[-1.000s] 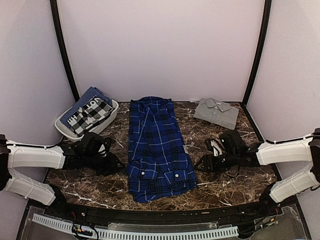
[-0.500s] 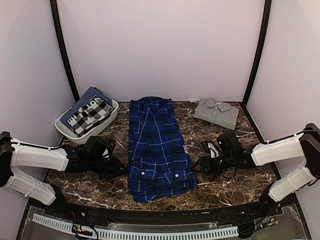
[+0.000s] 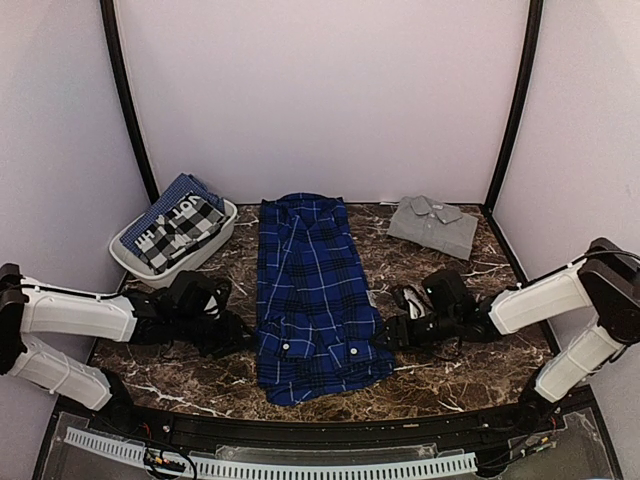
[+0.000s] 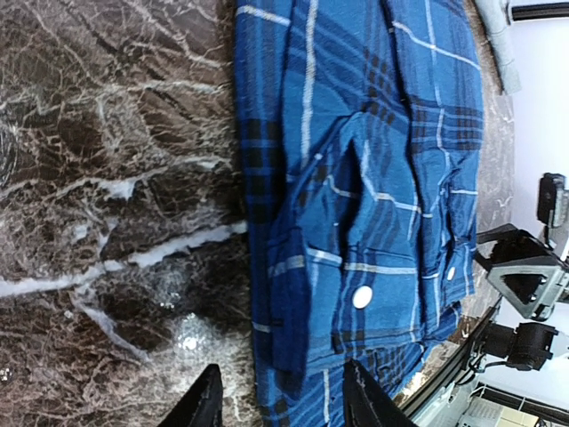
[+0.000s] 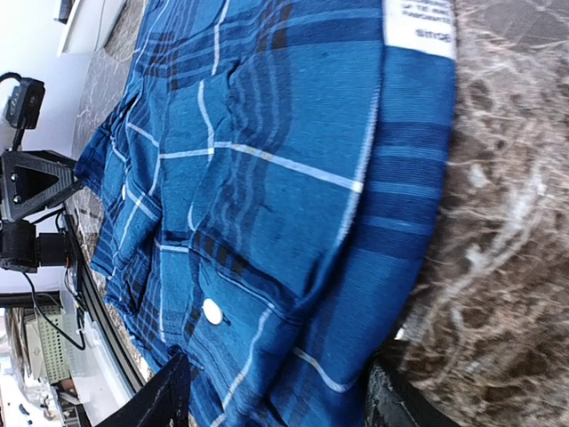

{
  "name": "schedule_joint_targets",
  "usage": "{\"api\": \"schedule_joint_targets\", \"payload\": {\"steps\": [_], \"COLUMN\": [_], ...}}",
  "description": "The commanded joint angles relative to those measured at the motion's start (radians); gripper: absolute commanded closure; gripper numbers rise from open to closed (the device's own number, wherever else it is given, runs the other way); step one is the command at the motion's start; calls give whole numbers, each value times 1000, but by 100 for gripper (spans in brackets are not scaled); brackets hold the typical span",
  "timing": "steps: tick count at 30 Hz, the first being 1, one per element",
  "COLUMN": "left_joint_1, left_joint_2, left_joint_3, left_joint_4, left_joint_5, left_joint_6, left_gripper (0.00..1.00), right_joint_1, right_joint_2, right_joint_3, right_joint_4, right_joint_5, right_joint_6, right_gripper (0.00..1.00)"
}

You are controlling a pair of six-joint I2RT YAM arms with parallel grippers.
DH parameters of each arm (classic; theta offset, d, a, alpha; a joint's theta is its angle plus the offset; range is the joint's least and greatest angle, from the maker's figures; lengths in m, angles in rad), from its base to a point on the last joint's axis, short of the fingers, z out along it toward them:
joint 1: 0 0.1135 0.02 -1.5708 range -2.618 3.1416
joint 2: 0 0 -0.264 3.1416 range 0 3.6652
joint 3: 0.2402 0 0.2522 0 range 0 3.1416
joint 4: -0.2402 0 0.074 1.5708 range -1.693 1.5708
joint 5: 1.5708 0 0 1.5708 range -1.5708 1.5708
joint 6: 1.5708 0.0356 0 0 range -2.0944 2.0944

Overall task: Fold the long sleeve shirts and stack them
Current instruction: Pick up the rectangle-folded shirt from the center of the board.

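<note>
The robot's right gripper will next slide back and to the left in the top view and close on the plaid shirt's edge (image 3: 384, 356) (image 5: 311, 393) beside the cuff's button, as its fingers are on both sides of that cloth.
The blue and black plaid shirt (image 3: 310, 290) lies in a long strip down the middle of the marble table, cuffs with white buttons at its near end. It also shows in the left wrist view (image 4: 356, 178) and the right wrist view (image 5: 267, 178). The grey shirt (image 3: 433, 225) lies folded at the back right. My left gripper (image 3: 240, 335) is open at the plaid shirt's near-left edge, its fingers (image 4: 204, 405) astride the hem. My right gripper (image 3: 392, 335) is open at the near-right edge, its fingers (image 5: 169, 396) astride the cloth there.
A white basket (image 3: 135, 262) at the back left holds a black-and-white checked cloth (image 3: 180, 225) and other folded clothes. Bare marble (image 3: 470, 360) lies on both sides of the plaid shirt. A white care label (image 5: 418, 22) sticks out at the shirt's right edge.
My right gripper has moved left up to the plaid shirt's right edge. My left gripper has edged right to the shirt's left edge. The shirts have not moved.
</note>
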Motion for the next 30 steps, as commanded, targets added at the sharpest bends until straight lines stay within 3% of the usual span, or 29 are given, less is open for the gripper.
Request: {"api": "schedule_joint_targets", "payload": {"steps": [1, 5, 14, 21, 26, 30], "left_joint_1": [-4, -6, -39, -46, -48, -60], "left_joint_2": [-31, 40, 154, 191, 188, 151], "left_joint_3": [-47, -61, -22, -11, 11, 5], "left_joint_4": [24, 100, 106, 112, 123, 98], "left_joint_5": [4, 86, 123, 147, 185, 209], "left_joint_6": [0, -12, -65, -125, -128, -136], "left_gripper": [55, 57, 59, 74, 93, 98], "right_joint_1": [40, 71, 94, 100, 105, 113], "right_joint_2": [60, 95, 101, 98, 71, 34], "right_joint_3": [13, 29, 7, 10, 1, -28], "right_joint_4": [9, 25, 80, 110, 141, 179], "right_joint_5": [-10, -17, -47, -74, -88, -99], "right_joint_6": [29, 47, 110, 133, 166, 206], "right_gripper": [38, 45, 61, 73, 88, 96]}}
